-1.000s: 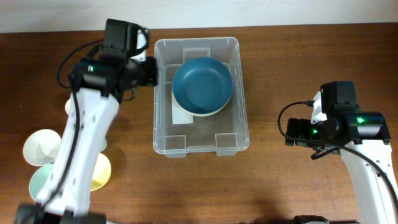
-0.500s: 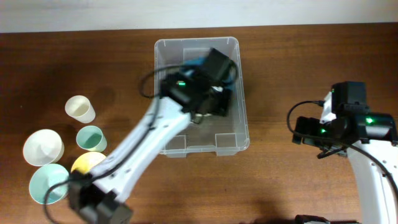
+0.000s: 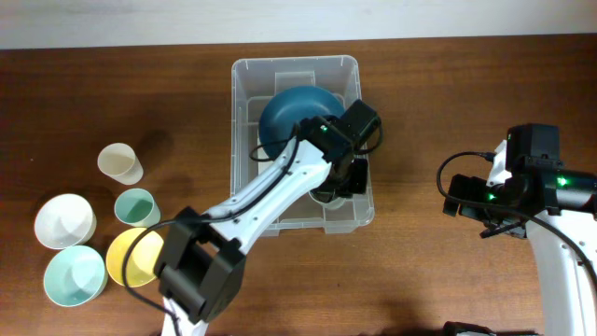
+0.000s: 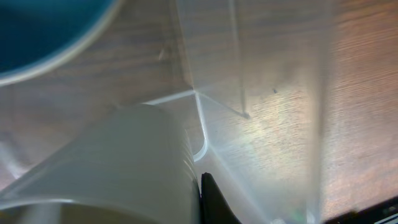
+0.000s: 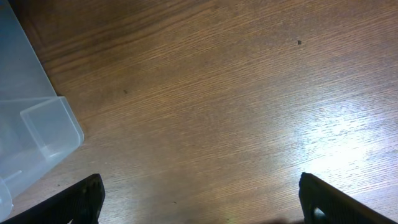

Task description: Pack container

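Note:
My left gripper lowers and releases the white cup (image 3: pixel 326 196) there next, since the blue bowl leaves room.
The clear container (image 3: pixel 244 140) stands at the table's middle back, with a dark blue bowl (image 3: pixel 297 119) inside. My left gripper (image 3: pixel 341 183) reaches into its front right corner and is shut on a white cup (image 3: pixel 326 196). In the left wrist view the cup (image 4: pixel 106 162) fills the lower left, one black finger (image 4: pixel 214 205) presses its side, and the blue bowl (image 4: pixel 43 31) and container wall (image 4: pixel 273 93) show behind. My right gripper (image 3: pixel 460 199) is open and empty over bare wood right of the container; its fingers (image 5: pixel 81 199) stand wide apart.
At the left stand a cream cup (image 3: pixel 119 163), a teal cup (image 3: pixel 137 207), a white bowl (image 3: pixel 65 221), a yellow bowl (image 3: pixel 131 259) and a pale green bowl (image 3: pixel 75 277). The container's corner (image 5: pixel 37 130) shows in the right wrist view.
My left arm swung from the container's left side into it and now sits at the front right corner with the cup. The right arm drifted slightly right.

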### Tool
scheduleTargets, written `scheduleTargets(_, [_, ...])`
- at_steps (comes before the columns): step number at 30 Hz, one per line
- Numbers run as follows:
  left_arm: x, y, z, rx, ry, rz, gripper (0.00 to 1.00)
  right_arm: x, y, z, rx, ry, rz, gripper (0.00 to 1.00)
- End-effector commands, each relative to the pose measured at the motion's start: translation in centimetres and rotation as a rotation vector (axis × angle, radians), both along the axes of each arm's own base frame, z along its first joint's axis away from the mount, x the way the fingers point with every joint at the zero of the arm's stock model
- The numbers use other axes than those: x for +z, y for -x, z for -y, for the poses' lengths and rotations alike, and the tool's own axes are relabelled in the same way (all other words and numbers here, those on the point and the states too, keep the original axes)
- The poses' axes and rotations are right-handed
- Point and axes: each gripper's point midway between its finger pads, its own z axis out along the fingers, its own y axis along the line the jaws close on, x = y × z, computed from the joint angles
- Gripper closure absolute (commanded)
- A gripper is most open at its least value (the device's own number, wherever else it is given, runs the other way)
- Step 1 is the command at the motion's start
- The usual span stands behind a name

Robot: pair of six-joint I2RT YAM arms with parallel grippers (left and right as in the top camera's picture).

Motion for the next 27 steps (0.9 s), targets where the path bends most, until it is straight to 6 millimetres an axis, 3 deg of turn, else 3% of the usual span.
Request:
scheduleTargets(1, [-1.4, 1.1, 0.8, 0.012, 0.019, -0.084, 0.99, -0.1, 0.1, 0.0, -0.015, -0.013, -0.004, 0.05])
scheduleTargets(7, [-1.6, 1.5, 1.1, 0.008, 0.015, -0.090, 0.99, -0.1, 0.1, 0.0, -0.015, -0.013, -0.003, 0.05])
scheduleTargets(14, [-1.6, 2.3, 1.8, -0.015, 0.013, -0.090, 0.67, -0.1, 0.1, 0.0, -0.015, -0.013, -0.004, 0.05])
scheduleTargets(16, [-1.6, 2.3, 1.8, -0.015, 0.013, -0.089, 0.65, -0.1, 0.1, 0.0, -0.015, -0.013, -0.004, 0.05])
scheduleTargets(21, [-1.1, 0.8, 1.0, 0.001, 0.024, -0.070, 0.65, -0.1, 0.1, 0.0, -0.015, -0.013, -0.004, 0.05])
scheduleTargets(27, [2.1, -2.6, -0.5, 0.032, 0.060, -0.015, 0.65, -0.1, 0.1, 0.0, -0.015, -0.013, -0.004, 0.05])
